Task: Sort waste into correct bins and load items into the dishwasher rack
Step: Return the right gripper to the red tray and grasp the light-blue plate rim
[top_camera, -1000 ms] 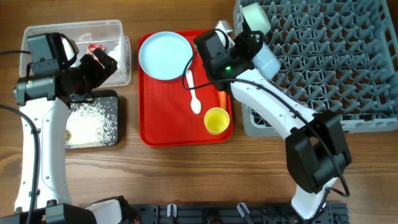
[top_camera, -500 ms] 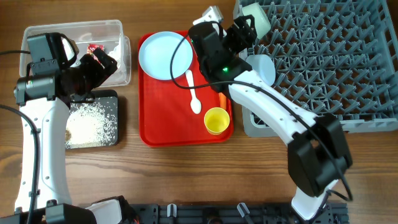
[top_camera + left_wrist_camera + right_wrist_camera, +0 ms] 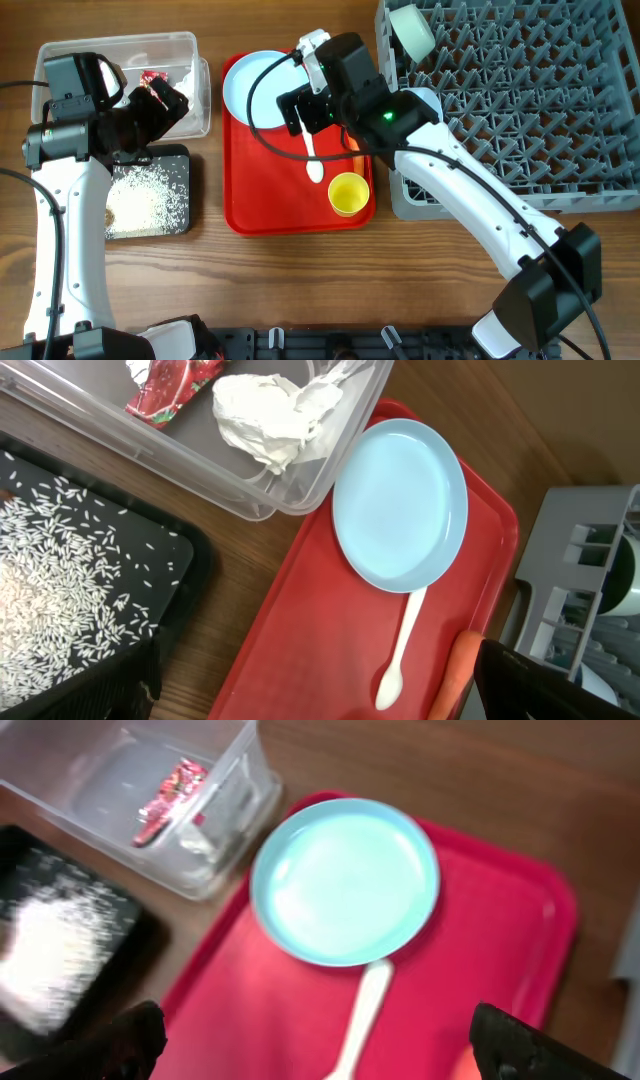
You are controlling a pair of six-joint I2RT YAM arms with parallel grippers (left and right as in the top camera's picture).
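My open right gripper moves down onto the plate's rim by the spoon handle [image 3: 402,946] next, since this dish belongs in the rack where the bowls already sit.
My right gripper [image 3: 303,112] [image 3: 335,1050] hangs open and empty over the red tray, just above the white spoon [image 3: 312,160] [image 3: 360,1018] and next to the pale-blue plate [image 3: 258,88] [image 3: 345,880]. A yellow cup [image 3: 348,193] and an orange carrot [image 3: 452,675] also lie on that tray. My left gripper [image 3: 165,103] [image 3: 320,700] is open and empty at the clear tub [image 3: 60,52], which holds the red wrapper [image 3: 170,385] and the tissue [image 3: 265,410]. Rice [image 3: 60,590] covers the black tray [image 3: 178,160]. Two pale bowls [image 3: 412,30] [image 3: 428,100] sit in the grey rack [image 3: 520,100].
The red tray [image 3: 270,205] lies between the bins on the left and the rack on the right. My right arm reaches across the rack's left corner. Bare wooden table runs along the front.
My right gripper opened, left a pale bowl at the rack's left edge and swung left over the red tray. The left arm has not moved.
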